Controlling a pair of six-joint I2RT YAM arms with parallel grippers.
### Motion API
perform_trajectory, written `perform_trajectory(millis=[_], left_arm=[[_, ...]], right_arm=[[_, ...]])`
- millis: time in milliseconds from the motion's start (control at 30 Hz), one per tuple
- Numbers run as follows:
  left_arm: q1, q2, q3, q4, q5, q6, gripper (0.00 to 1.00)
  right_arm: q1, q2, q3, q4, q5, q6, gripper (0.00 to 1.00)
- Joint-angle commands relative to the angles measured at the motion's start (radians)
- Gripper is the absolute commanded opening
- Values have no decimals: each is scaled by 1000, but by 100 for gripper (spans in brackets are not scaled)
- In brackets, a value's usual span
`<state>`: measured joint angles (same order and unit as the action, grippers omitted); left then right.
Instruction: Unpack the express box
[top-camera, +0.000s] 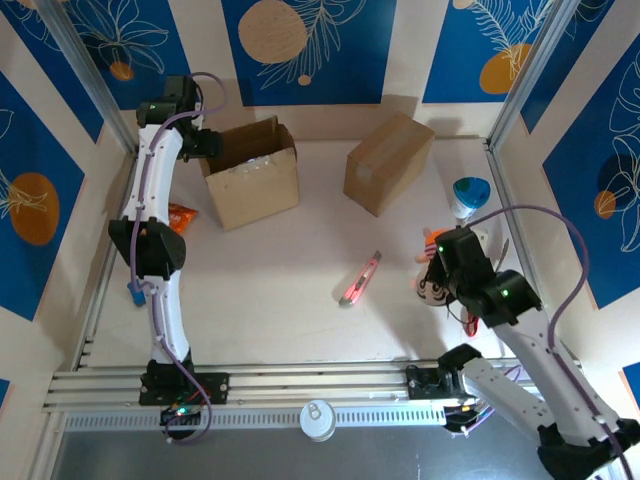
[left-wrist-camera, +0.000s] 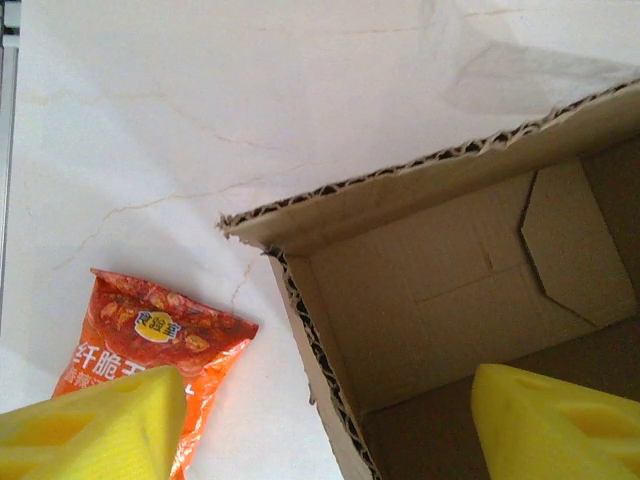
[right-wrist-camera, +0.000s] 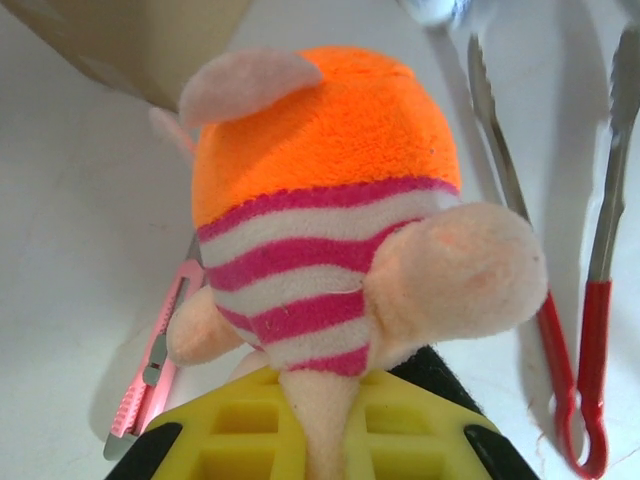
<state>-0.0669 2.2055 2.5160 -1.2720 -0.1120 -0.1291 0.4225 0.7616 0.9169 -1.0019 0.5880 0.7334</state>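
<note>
My right gripper lowers the plush toy (right-wrist-camera: 330, 200) next onto the open table between the knife and tongs, which lies below, then releases the toy's head.
The express box (top-camera: 252, 178) stands open at the back left, its brown inside (left-wrist-camera: 450, 290) bare where it shows. My left gripper (top-camera: 207, 148) hangs open above the box's left wall, one yellow finger (left-wrist-camera: 95, 430) over the table, the other (left-wrist-camera: 560, 425) over the box; nothing is held. An orange snack bag (left-wrist-camera: 150, 335) lies on the table just left of the box (top-camera: 182, 214). My right gripper (right-wrist-camera: 320, 430) is shut on the head of a pink-striped plush toy (right-wrist-camera: 330, 200) at the right of the table (top-camera: 430, 285).
A second, closed cardboard box (top-camera: 388, 162) stands at the back centre-right. A pink utility knife (top-camera: 360, 280) lies mid-table. Red-handled tongs (right-wrist-camera: 570, 330) and a blue and white cup (top-camera: 470, 195) lie by the right wall. Metal frame rails edge the table.
</note>
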Motion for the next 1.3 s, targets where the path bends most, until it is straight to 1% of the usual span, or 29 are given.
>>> perform_trajectory(millis=[0,33,167,233,300,367,400,467,600,633,700,733,767,833,900,933,1067,1167,1267], left_arm=[[15,-87,22,34,18,10,77],[15,-110,20,41,24,12,78],[12,-225,-33,93,56,21,86],[4,-311,-94,127,87,25,91],[-11,-396,-172,152,130,32,99],[-40,-473,-261,165,159,37,100],[-60,-505,-310,165,167,41,100],[-110,-565,-415,161,149,45,100],[-253,-678,-693,215,62,27,100],[-291,-698,-758,231,41,15,99],[-347,-728,-864,260,18,-14,95],[-370,-741,-920,282,6,-38,92],[-388,-749,-967,300,3,-56,91],[-412,-756,-1065,356,4,-99,89],[-424,-742,-1126,395,-5,-134,88],[-427,-730,-1146,413,-16,-151,88],[-427,-671,-1193,493,-74,-205,88],[-420,-599,-1203,562,-103,-223,89],[-405,-514,-1183,595,-124,-225,88]], right_arm=[[-117,30,-50,103,-230,-54,0],[-152,40,-69,123,-254,-57,0],[-264,84,-134,201,-327,-67,0],[-311,104,-166,251,-357,-68,0],[-341,129,-196,305,-377,-71,0],[-363,165,-214,351,-387,-70,0],[-371,189,-221,368,-387,-67,0],[-385,240,-225,398,-387,-59,0],[-421,342,-227,429,-383,-35,0],[-433,366,-225,431,-388,-31,0],[-452,399,-225,434,-396,-23,0],[-463,407,-226,437,-404,-20,3],[-470,410,-229,440,-412,-19,11],[-480,402,-238,444,-420,-19,33],[-484,384,-238,438,-425,-22,51],[-484,373,-234,431,-430,-25,59],[-485,317,-201,383,-455,-41,80],[-484,263,-150,324,-473,-54,100],[-483,219,-82,275,-491,-68,99]])
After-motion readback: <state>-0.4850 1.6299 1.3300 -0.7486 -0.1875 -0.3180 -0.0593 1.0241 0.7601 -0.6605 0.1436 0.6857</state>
